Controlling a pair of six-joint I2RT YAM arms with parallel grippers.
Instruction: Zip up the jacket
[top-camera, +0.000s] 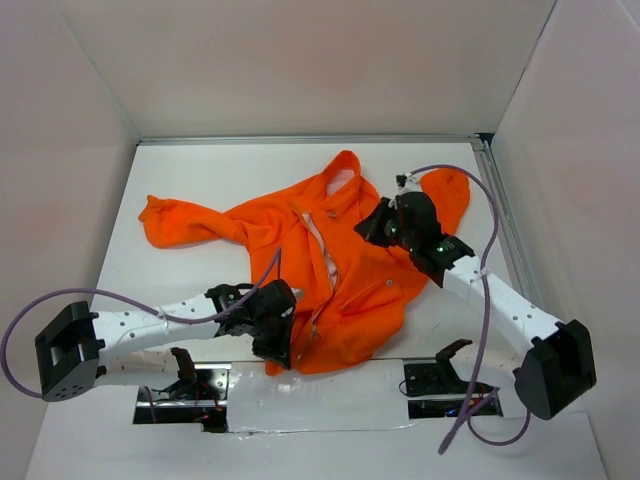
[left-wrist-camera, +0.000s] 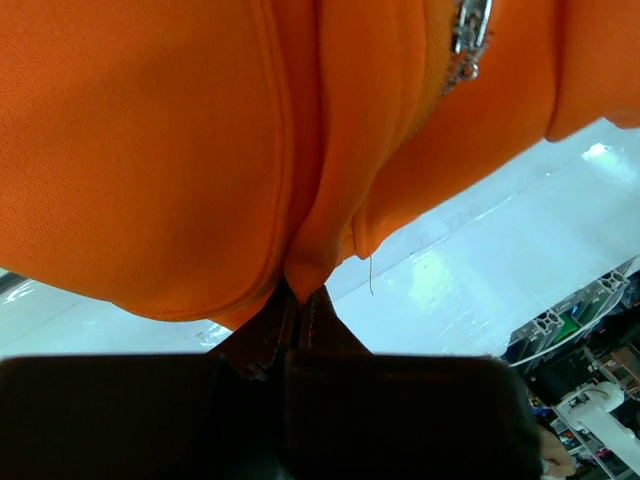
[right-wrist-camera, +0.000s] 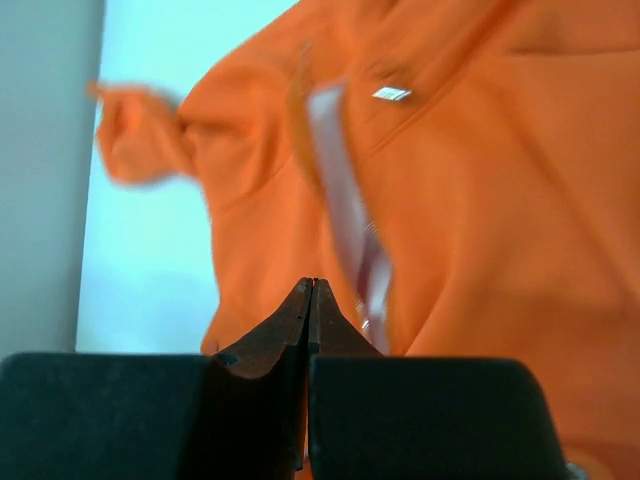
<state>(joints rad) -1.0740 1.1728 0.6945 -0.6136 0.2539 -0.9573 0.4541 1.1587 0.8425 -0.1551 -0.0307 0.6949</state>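
I should bring the pinched hem fold slightly outward toward the silver zipper slider (top-camera: 314, 328) (left-wrist-camera: 470, 38) with my left gripper and release it, since it's pulled toward the table's near edge.
The orange jacket (top-camera: 355, 290) lies front up on the white table, collar at the back, one sleeve stretched left. Its front is parted, with pale lining (top-camera: 318, 235) showing along the zipper. My left gripper (top-camera: 282, 348) is at the jacket's bottom hem. In the left wrist view it (left-wrist-camera: 300, 292) is shut on a fold of orange hem, with the silver zipper slider (left-wrist-camera: 470, 38) hanging just above. My right gripper (top-camera: 368, 226) hovers over the jacket's upper right chest. In the right wrist view it (right-wrist-camera: 313, 284) is shut and empty, with the pale lining strip (right-wrist-camera: 345, 205) beyond it.
White walls enclose the table on the left, back and right. A metal rail (top-camera: 500, 210) runs along the right edge. Purple cables (top-camera: 478, 190) loop from both arms. Two cut-outs with the arm mounts (top-camera: 435, 378) sit at the near edge.
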